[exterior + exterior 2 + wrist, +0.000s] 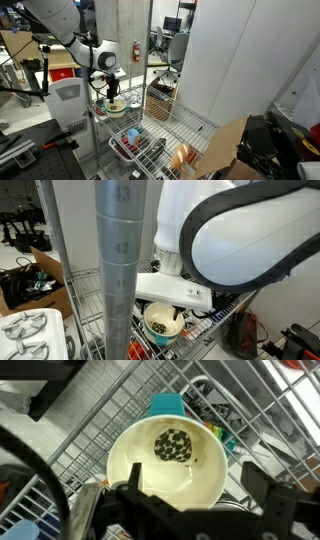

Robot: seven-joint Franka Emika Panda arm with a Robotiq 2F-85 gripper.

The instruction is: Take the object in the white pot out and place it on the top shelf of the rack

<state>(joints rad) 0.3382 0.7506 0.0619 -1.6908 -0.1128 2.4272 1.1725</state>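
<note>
Next, my open gripper lowers into the white pot (167,460) toward its teal handle, fingers astride the object. The spotted object (173,445) lies below the pot's rim on that side.
The white pot (167,460) sits on a wire shelf of the silver rack (110,410). Inside it lies a small pale object with dark spots (173,444). In the wrist view my gripper (196,485) hangs open just above the pot, its fingers spread either side of the near rim, holding nothing. In an exterior view the pot (115,108) stands on the rack (160,125) with my gripper (111,92) right over it. In the other exterior view the pot (163,325) and the spotted object (159,330) show under the arm, behind a rack post (120,270).
A teal object (166,405) lies on the level below the pot, with a white bin (135,140) of items and a brown object (181,155) there too. A white panel (235,60) stands beside the rack. Cardboard boxes (158,102) are behind.
</note>
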